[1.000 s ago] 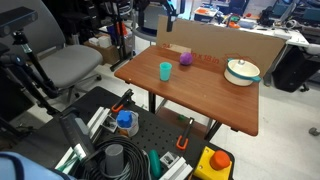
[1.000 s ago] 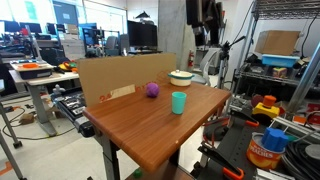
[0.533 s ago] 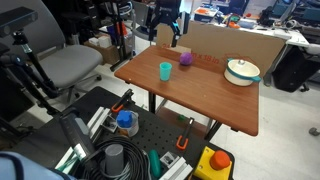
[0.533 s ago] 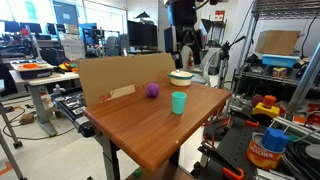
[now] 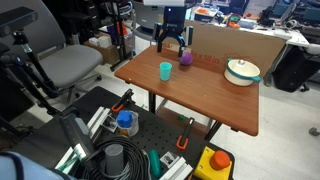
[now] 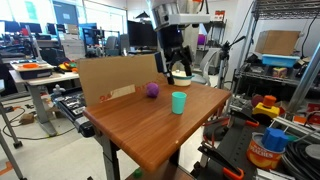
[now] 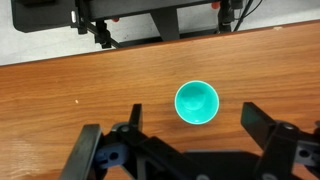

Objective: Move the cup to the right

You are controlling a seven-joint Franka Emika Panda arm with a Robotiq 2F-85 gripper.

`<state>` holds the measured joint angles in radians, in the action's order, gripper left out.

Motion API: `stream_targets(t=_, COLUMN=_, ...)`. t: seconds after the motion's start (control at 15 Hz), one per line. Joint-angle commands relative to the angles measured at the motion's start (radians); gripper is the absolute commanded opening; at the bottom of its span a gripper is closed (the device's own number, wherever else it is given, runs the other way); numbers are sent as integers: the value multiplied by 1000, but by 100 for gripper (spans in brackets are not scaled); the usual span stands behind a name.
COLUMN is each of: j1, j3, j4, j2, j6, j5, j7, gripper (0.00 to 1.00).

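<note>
I will next bring my gripper's open fingers down around the upper sides of the teal cup (image 5: pixel 165 70), which stands below my gripper and has a rim narrower than the gap between them.
The small teal cup (image 5: pixel 165 70) stands upright on the wooden table (image 5: pixel 200 95), near its left part in this exterior view; it also shows in the other exterior view (image 6: pixel 178 102) and from above in the wrist view (image 7: pixel 197 102). My gripper (image 5: pixel 171 42) hangs open and empty above and behind the cup, also seen from the side (image 6: pixel 173 68). In the wrist view the open fingers (image 7: pixel 190 125) spread wide to either side, with the cup just ahead of them and untouched.
A small purple rounded object (image 5: pixel 186 58) lies just behind the cup. A wide white lidded pot (image 5: pixel 241 71) stands at the far corner. A cardboard wall (image 5: pixel 235 45) runs along the table's back edge. Clamps and tools sit below the front edge.
The gripper has come down from high above the table to a spot just above the cup. The cup has not moved.
</note>
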<state>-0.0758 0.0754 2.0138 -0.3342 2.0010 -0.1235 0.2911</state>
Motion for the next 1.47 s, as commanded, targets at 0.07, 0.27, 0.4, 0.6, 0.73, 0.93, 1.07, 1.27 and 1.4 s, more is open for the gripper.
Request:
stream_targets(t=0.07, j1=-48, j3=-38, j4=-100, j2=-120, j6=-46, j5=-51, j7=39, gripper=100)
stream_targets(t=0.27, j1=-61, j3=-44, j4=-146, j2=-182, j6=-70, j5=-46, j7=35, gripper=100)
stream_targets(t=0.4, j1=-66, j3=-44, j4=-181, j2=-220, j6=-99, j5=-34, j7=28, gripper=100)
stream_targets(t=0.6, j1=-75, j3=-46, j4=-224, j2=-261, j6=-149, j5=-33, j7=32, gripper=74)
stream_targets(t=0.73, j1=-78, j3=-47, j4=-244, j2=-276, j6=-177, j5=-26, j7=38, gripper=58)
stream_targets(t=0.93, j1=-76, j3=-44, j4=-267, j2=-283, j6=-210, j5=-13, j7=31, gripper=35)
stream_targets(t=1.07, j1=-68, j3=-42, j4=-278, j2=-273, j6=-239, j5=3, j7=23, gripper=26)
stream_targets(t=1.27, j1=-43, j3=-49, j4=-266, j2=-220, j6=-251, j5=31, j7=4, gripper=20)
stream_targets(t=1.4, j1=-12, j3=-62, j4=-257, j2=-176, j6=-243, j5=64, j7=-14, gripper=18)
